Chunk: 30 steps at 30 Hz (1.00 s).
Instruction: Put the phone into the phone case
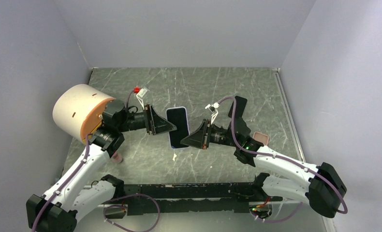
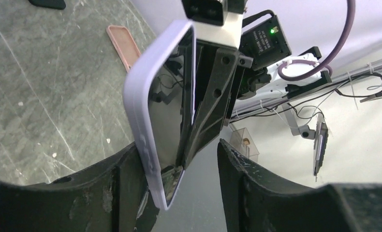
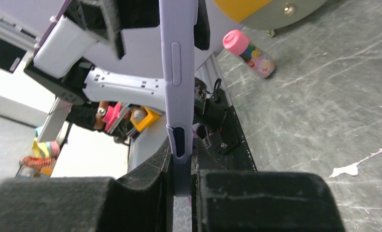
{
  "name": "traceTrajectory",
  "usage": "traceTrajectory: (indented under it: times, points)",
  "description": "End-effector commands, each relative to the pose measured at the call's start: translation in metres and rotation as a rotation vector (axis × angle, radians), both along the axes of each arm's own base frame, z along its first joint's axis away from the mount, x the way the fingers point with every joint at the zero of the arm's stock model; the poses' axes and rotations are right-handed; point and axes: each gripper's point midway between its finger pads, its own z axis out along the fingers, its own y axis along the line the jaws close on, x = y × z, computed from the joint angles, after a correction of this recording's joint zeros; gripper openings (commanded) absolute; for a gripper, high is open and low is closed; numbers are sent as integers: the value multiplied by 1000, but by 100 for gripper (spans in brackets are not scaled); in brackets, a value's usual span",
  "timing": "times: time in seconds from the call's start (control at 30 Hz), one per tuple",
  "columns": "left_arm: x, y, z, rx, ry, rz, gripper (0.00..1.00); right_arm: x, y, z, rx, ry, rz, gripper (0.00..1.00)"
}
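Note:
The dark screen lies within the lilac rim, so I will move my right gripper outward and tip it downward. I will then lower the case onto the bare tabletop and let go of it.
A dark-screened phone sits inside a lilac phone case and is held upright above the table between my two grippers. My right gripper is shut on the case's edge, and the right wrist view shows its pads clamped on the lilac side wall. My left gripper is open around the other end. In the left wrist view the case's corner rests against the left finger, with a wide gap to the other finger. The screen lies within the lilac rim.
A pink case lies flat on the table at the right, behind the right arm, and shows in the left wrist view. A large cream and orange cylinder stands at the left. A pink-capped bottle stands near the left arm.

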Motion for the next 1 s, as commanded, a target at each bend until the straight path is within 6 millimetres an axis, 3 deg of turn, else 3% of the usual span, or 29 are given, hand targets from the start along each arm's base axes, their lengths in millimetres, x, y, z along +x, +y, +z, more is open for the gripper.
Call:
traceTrajectory:
  times: [0.0, 0.3, 0.5, 0.97]
  points:
    - [-6, 2, 14, -4, -17, 1, 60, 16, -7, 48, 129, -84, -114, 0]
    - [2, 4, -3, 31, 34, 58, 54, 24, -4, 52, 151, -60, -138, 0]
    - [8, 4, -16, 67, 75, 68, 43, 27, -4, 48, 145, -47, -155, 0]
    - [10, 0, -26, 34, 121, 60, 45, 30, -7, 47, 152, -30, -182, 0]
